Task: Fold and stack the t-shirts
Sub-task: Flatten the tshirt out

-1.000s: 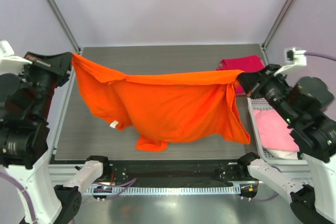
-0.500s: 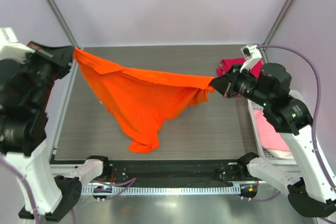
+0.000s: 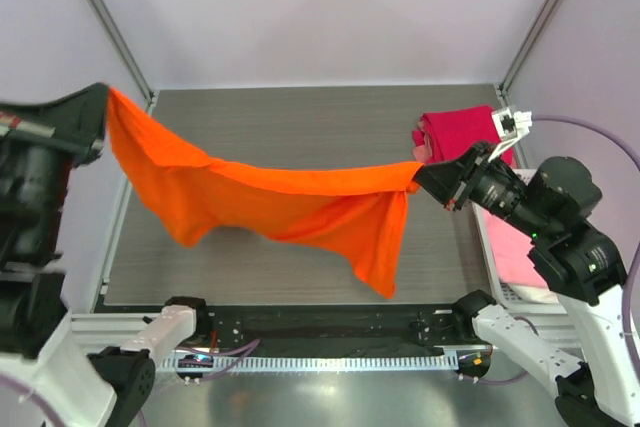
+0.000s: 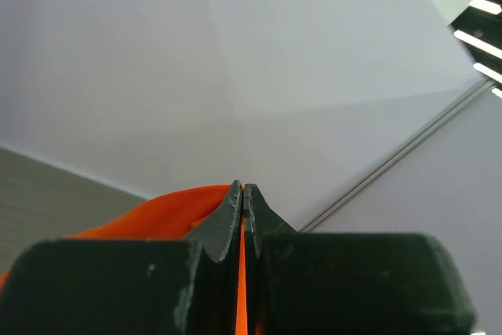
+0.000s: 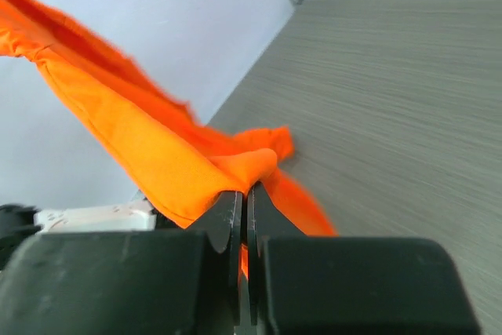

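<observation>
The orange t-shirt's end should go down next onto the bare tabletop, which is below my right gripper and outward of it. My right gripper should lower outward and release it there, clear of the magenta-red t-shirt (image 3: 460, 129).
The bright orange t-shirt (image 3: 270, 202) hangs in the air, stretched between both grippers above the grey table. My left gripper (image 3: 104, 97) is shut on its left end, high at the far left; orange cloth shows between its jaws in the left wrist view (image 4: 241, 272). My right gripper (image 3: 420, 175) is shut on its right end at mid-right, cloth bunched at the fingertips (image 5: 243, 166). A flap hangs down toward the front edge. The magenta-red t-shirt (image 3: 460, 129) lies folded at the back right. A pale pink t-shirt (image 3: 515, 247) lies in the basket on the right.
The white lattice basket (image 3: 490, 277) stands at the table's right edge, partly under my right arm. The grey table (image 3: 300, 117) has metal frame posts at its back corners and a rail along the front edge.
My left gripper has risen and moved left, my right gripper moved left and slightly down. The orange shirt has swung: its hanging flap moved from front-left to front-right.
</observation>
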